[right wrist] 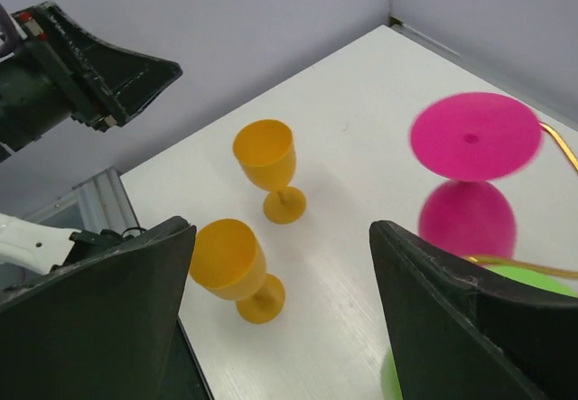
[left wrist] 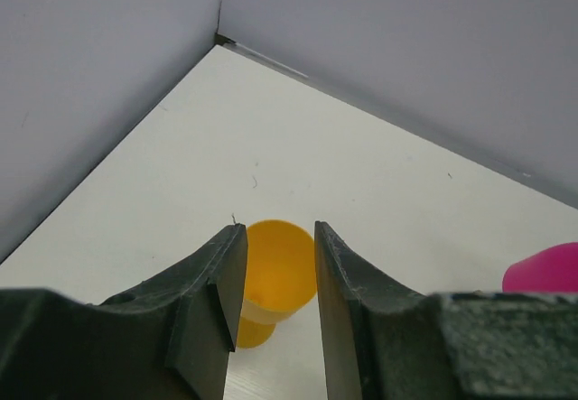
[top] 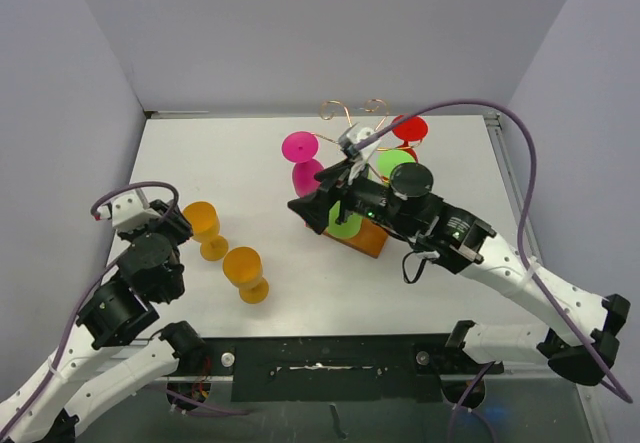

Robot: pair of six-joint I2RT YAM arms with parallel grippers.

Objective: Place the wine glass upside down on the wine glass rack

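My right gripper will next lower its fingers to the left in the top view, onto the orange wine glass's upturned rim (top: 232, 275) (right wrist: 200, 275).
Two orange wine glasses stand upright at the table's left, one farther back (top: 204, 225) and one nearer (top: 245, 271). The gold wire rack (top: 348, 113) stands on its wooden base (top: 372, 239) at centre right, with a pink glass (top: 303, 161), two green glasses (top: 393, 162) and a red glass (top: 410, 129) hanging upside down on it. My right gripper (top: 322, 199) is open and empty beside the rack's left side, facing the orange glasses (right wrist: 230, 260). My left gripper (left wrist: 278, 228) is part open and empty, just left of the far orange glass (left wrist: 275, 269).
Grey walls enclose the table at the back and both sides. The left gripper's body (right wrist: 99, 75) shows in the right wrist view, beyond the orange glasses. The pink glass (right wrist: 470, 174) hangs close to my right finger.
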